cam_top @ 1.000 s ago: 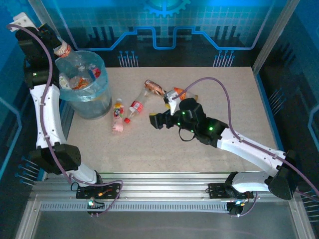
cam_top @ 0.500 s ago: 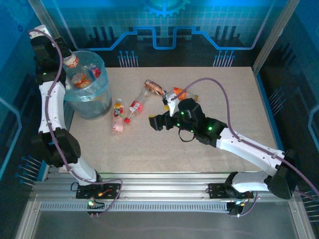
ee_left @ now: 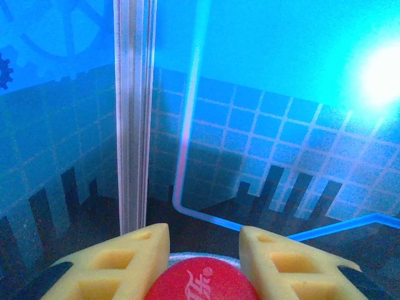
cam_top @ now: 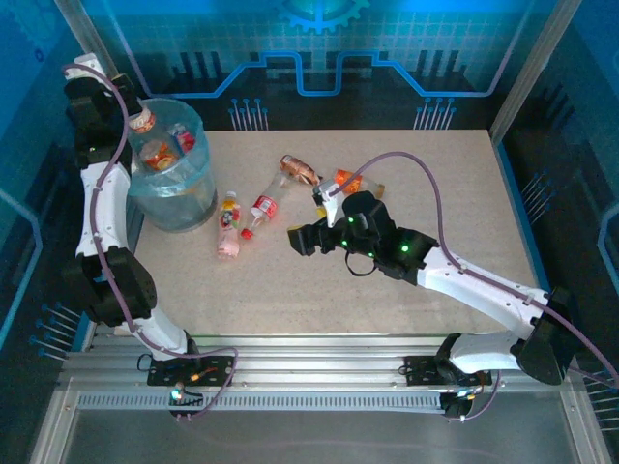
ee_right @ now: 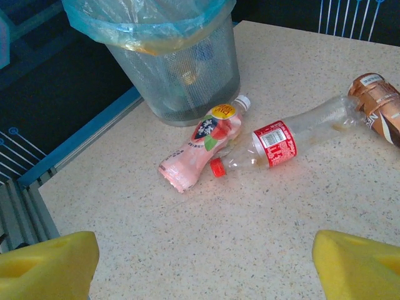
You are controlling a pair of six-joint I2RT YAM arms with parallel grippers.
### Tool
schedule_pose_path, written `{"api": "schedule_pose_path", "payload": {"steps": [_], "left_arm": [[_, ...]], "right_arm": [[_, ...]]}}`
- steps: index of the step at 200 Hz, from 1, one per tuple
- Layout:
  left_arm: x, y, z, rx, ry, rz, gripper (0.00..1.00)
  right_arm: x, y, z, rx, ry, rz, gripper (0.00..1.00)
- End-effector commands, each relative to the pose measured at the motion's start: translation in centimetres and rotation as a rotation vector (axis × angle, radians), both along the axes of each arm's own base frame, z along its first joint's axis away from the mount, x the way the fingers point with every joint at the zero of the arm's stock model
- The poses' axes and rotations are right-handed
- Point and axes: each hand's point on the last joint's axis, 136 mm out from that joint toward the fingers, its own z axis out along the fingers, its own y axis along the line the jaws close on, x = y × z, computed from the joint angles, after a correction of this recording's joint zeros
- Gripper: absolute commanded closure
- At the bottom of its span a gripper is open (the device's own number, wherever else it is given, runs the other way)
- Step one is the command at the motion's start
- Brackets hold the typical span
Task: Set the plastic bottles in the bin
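Note:
Next, my left gripper swings toward the bin's side, turns over the bin's opening [cam_top: 159, 135] and releases the clear bottle, because the bottle's body already overhangs the bag.
My left gripper [cam_top: 131, 108] is raised over the far left rim of the bin [cam_top: 184, 201] and is shut on a plastic bottle [cam_top: 143, 120]. Its red cap [ee_left: 200, 281] sits between the yellow fingers [ee_left: 134, 256]. The grey bin with its pale blue bag holds several bottles [cam_top: 160, 153]. On the table lie a pink bottle [cam_top: 228, 230], a clear red-labelled bottle [cam_top: 264, 207], a brown-labelled one [cam_top: 300, 169] and an orange one [cam_top: 350, 180]. My right gripper [cam_top: 302, 238] hovers open to the right of the pink bottle [ee_right: 199, 145] and the clear bottle [ee_right: 282, 142], with nothing between its fingers.
The bin [ee_right: 187, 81] stands at the table's far left corner, by the metal edge rail [ee_right: 87, 140]. A blue panelled wall [cam_top: 319, 58] closes the back. My right arm [cam_top: 464, 280] crosses the right half of the table.
My left arm has swung the held bottle rightward to the bin's rim and lowered it. My right gripper has crept a little leftward, still open.

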Motion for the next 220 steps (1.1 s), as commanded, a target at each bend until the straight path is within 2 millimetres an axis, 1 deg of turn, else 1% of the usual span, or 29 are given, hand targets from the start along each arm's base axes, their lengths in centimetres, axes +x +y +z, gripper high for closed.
{"api": "schedule_pose_path", "payload": {"steps": [1,24,47,55,62,76,90,117,151,179,200,220], "left_arm": [[0.2,0.1,-6.4,-0.094,0.17,-0.036,1.0],[0.1,0.2,-6.8,-0.124,0.182,-0.045,1.0],[0.2,0.2,-7.0,-0.15,0.177,-0.052,0.97],[0.1,0.3,-6.8,-0.152,0.17,-0.051,0.98],[0.2,0.3,-6.9,-0.155,0.167,-0.049,1.0],[0.2,0.4,-6.4,-0.153,0.149,-0.045,1.0],[0.0,0.5,-5.3,-0.141,0.102,-0.041,1.0],[-0.7,0.5,-2.1,-0.118,-0.011,-0.026,1.0],[-1.9,2.1,1.0,-0.163,-0.13,0.051,1.0],[-3.3,3.6,2.8,-0.235,-0.23,0.119,1.0],[-4.1,4.2,3.9,-0.27,-0.299,0.148,1.0],[-4.6,4.8,4.4,-0.293,-0.34,0.182,1.0]], "right_arm": [[-0.1,0.4,1.1,0.022,-0.003,0.004,0.11],[-0.1,0.6,0.7,0.027,0.008,0.004,0.11],[-0.1,0.9,0.9,0.023,0.007,0.011,0.11],[-0.1,0.9,1.0,0.018,0.005,0.015,0.11],[-0.1,0.9,1.1,0.015,0.0,0.014,0.11],[-0.1,0.8,1.2,0.011,-0.003,0.011,0.11],[-0.1,0.7,1.2,0.012,-0.006,0.005,0.11],[-0.2,0.6,0.8,0.01,0.004,-0.004,0.11],[-0.3,0.8,0.8,0.012,0.004,0.0,0.11],[-0.1,1.1,0.9,0.008,-0.001,0.004,0.11],[-0.2,1.3,0.9,0.001,-0.004,0.014,0.11],[-0.2,1.4,0.9,-0.005,-0.004,0.018,0.11]]}}
